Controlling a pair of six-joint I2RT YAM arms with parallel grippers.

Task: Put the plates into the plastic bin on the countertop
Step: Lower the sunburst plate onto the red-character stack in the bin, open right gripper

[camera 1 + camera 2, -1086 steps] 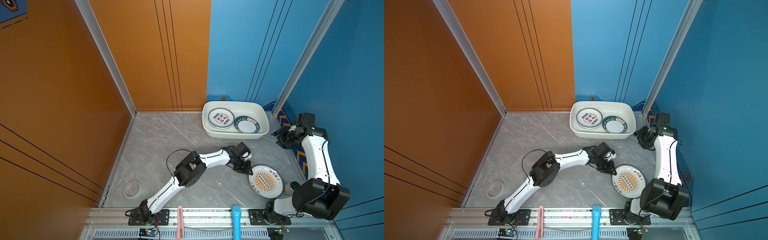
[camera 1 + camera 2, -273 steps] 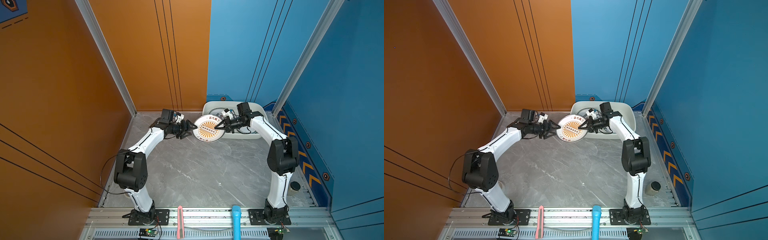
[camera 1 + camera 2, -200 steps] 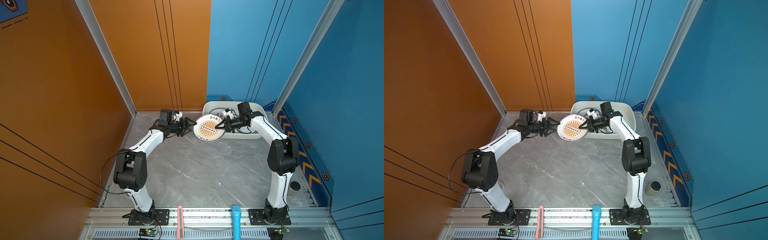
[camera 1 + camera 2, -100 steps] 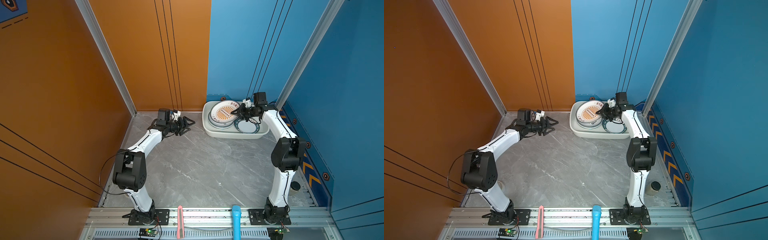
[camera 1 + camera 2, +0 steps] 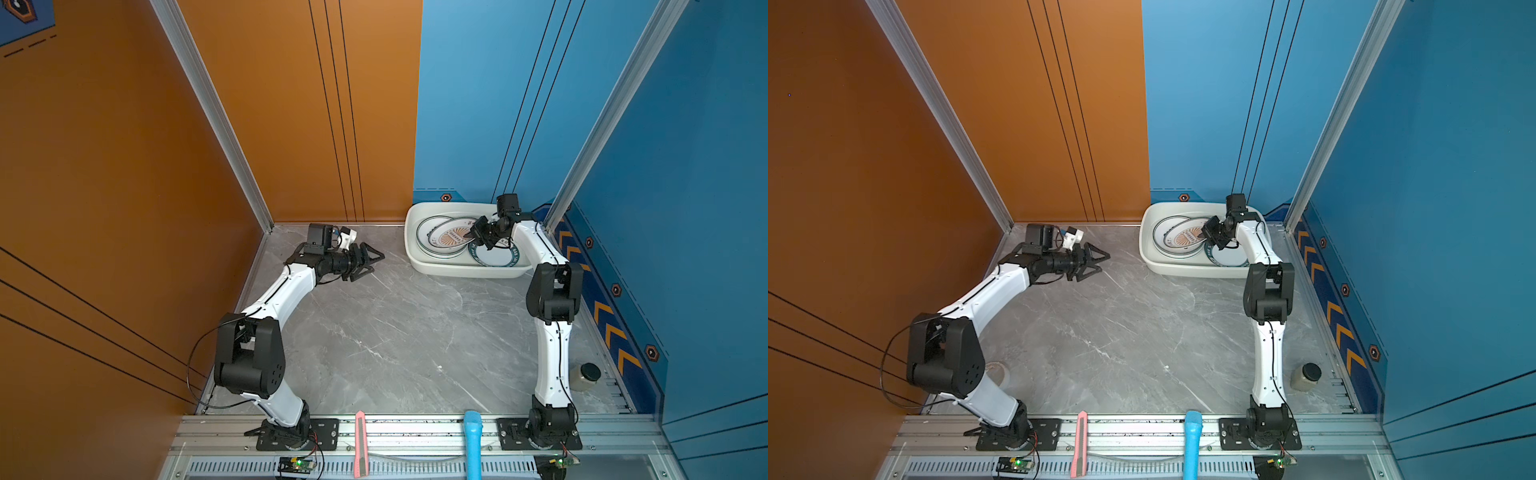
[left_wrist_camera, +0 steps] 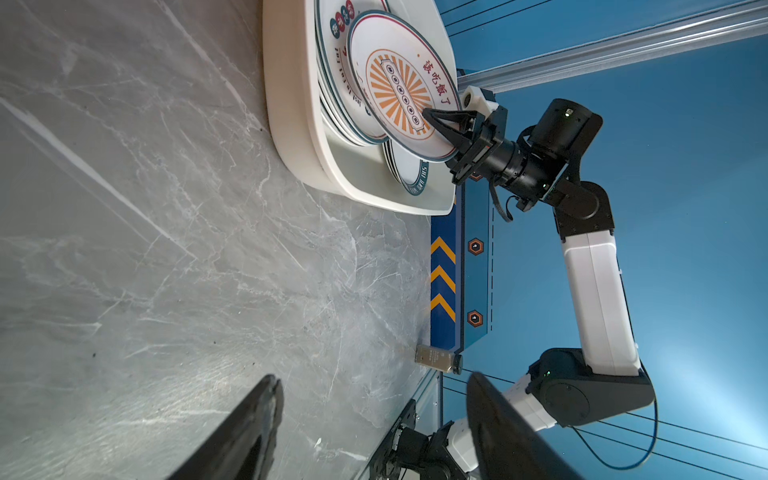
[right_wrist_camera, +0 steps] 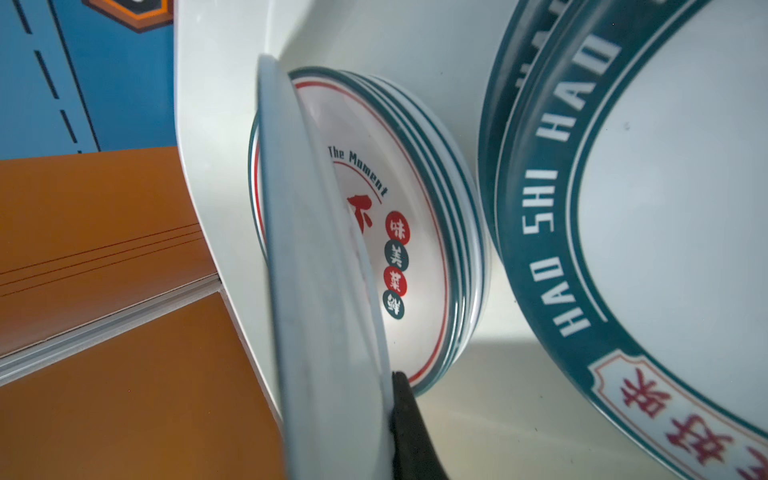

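My right gripper will move down and away from the green-rimmed plates next, to let go of the sunburst plate flat on the red-character stack (image 5: 430,245) (image 7: 409,248). The sunburst plate's held rim is still hanging raised.
The white plastic bin (image 5: 457,271) (image 5: 1183,269) (image 6: 299,124) stands at the back right of the grey countertop (image 5: 395,332). My right gripper (image 5: 473,233) (image 5: 1206,232) (image 6: 430,115) (image 7: 384,390) is shut on the rim of an orange sunburst plate (image 5: 451,237) (image 5: 1185,237) (image 6: 399,91) (image 7: 316,270). That plate hangs tilted over a stack of red-character plates (image 7: 415,232) in the bin. Green-rimmed plates (image 5: 494,258) (image 7: 665,208) lie beside them. My left gripper (image 5: 374,262) (image 5: 1102,262) (image 6: 372,376) is open and empty above the countertop, left of the bin.
A small jar with a black lid (image 5: 584,376) (image 5: 1306,376) (image 6: 438,359) stands at the front right edge. A tape roll (image 5: 996,370) peeks out behind the left arm's elbow. Orange and blue walls close in on the left, back and right.
The right gripper has carried the sunburst plate from mid-air over the countertop into the bin and lowered it toward the stack. The left gripper, open, has drawn back to the left.
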